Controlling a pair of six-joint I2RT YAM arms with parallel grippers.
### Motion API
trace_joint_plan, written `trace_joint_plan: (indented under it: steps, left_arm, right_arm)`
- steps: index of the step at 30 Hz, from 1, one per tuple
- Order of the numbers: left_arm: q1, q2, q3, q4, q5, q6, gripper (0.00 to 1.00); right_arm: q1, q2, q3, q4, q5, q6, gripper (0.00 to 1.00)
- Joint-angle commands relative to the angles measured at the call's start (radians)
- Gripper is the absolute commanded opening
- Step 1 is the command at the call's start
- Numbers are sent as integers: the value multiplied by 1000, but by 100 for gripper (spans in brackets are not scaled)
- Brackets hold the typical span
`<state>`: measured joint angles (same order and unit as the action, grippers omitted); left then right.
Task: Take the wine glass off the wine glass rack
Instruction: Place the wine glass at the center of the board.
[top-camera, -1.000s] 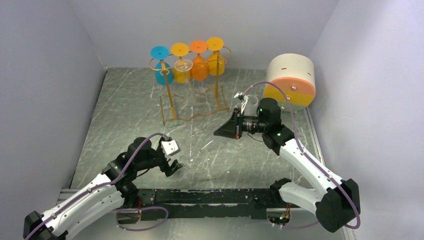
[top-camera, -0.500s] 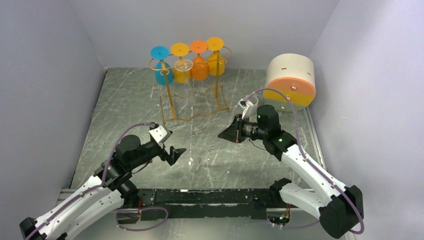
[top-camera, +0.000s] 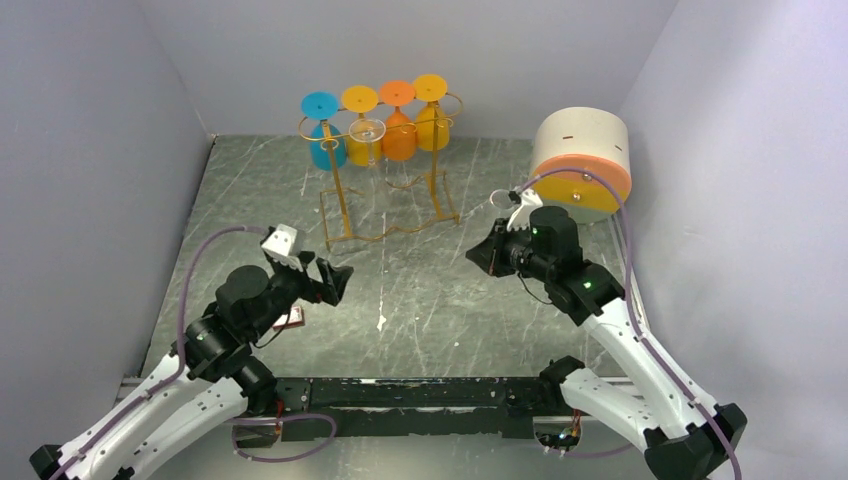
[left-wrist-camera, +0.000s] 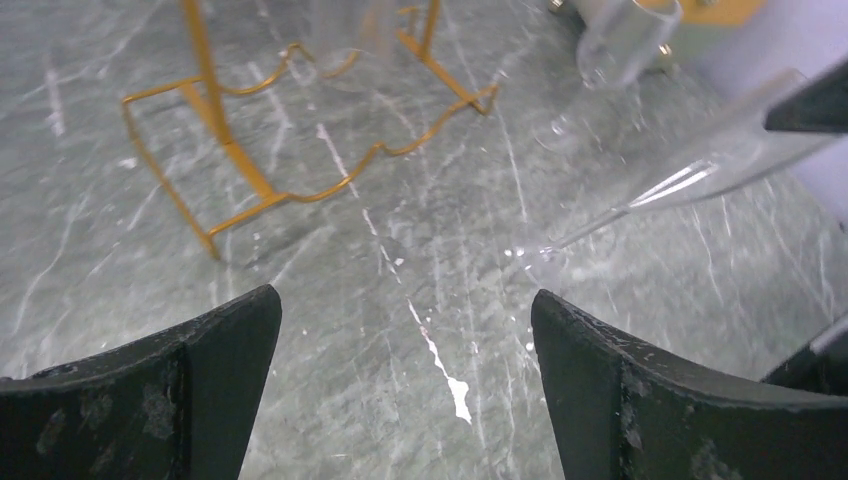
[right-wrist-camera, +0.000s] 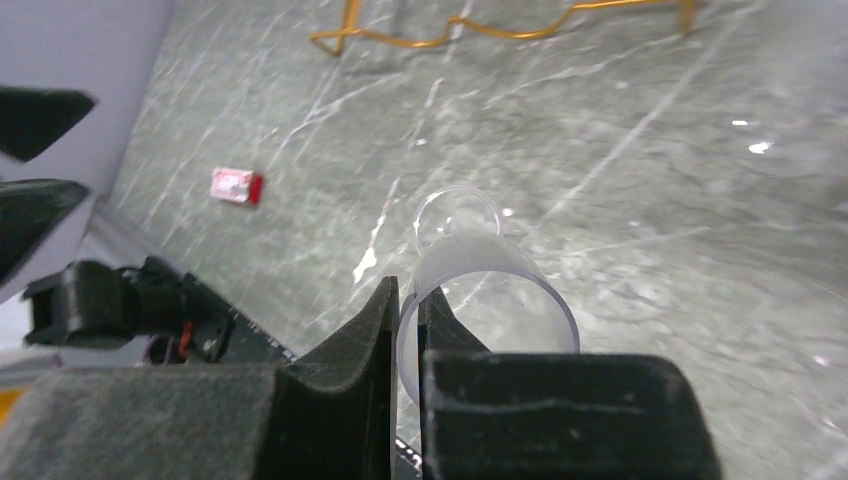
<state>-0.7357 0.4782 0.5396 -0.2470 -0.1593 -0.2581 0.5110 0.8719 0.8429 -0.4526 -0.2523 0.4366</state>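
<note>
The wine glass slants above the table, so I need to turn my right gripper outward and down over the bare tabletop by the standing glass (right-wrist-camera: 785, 225) to set the wine glass upright, then release it.
The gold wire wine glass rack (top-camera: 340, 195) stands at the back of the table, and its base shows in the left wrist view (left-wrist-camera: 230, 150). Blue, yellow and orange glasses (top-camera: 398, 125) and one clear glass (top-camera: 367, 131) hang from its top. My right gripper (top-camera: 487, 257) is right of the rack and shut on the rim of a clear wine glass (right-wrist-camera: 490, 290), held on its side above the table. That glass also shows in the left wrist view (left-wrist-camera: 700, 165), foot low. My left gripper (top-camera: 335, 283) is open and empty (left-wrist-camera: 400, 300), near the rack's front left.
A white drum with an orange and yellow face (top-camera: 580, 160) lies at the back right. Another clear glass (left-wrist-camera: 620, 40) stands near it. A small red and white tag (right-wrist-camera: 237, 186) lies on the marble table (top-camera: 420, 300) near the left arm. Grey walls enclose three sides.
My right gripper has drawn back to the right with the clear glass. My left gripper has swung up and forward toward the rack, staying open.
</note>
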Motion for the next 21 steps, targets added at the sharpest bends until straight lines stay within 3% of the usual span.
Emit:
trace_joint_plan:
  steps: [1,8,17,21]
  left_arm:
    - [1,-3,81,-144,-215,-162,99]
    - [2,-1,89,-170,-258,-159,99]
    - [1,37,137,-248,-210,-159,99]
    - [2,-1,138,-284,-300,-269,99]
  right_arm:
    - [3,-13,103,-160,240,-30,0]
    - [3,45,202,-274,498,-23,0]
    - [3,135,244,-303,621,-50,0]
    - [1,195,255,-308,683,-57,0]
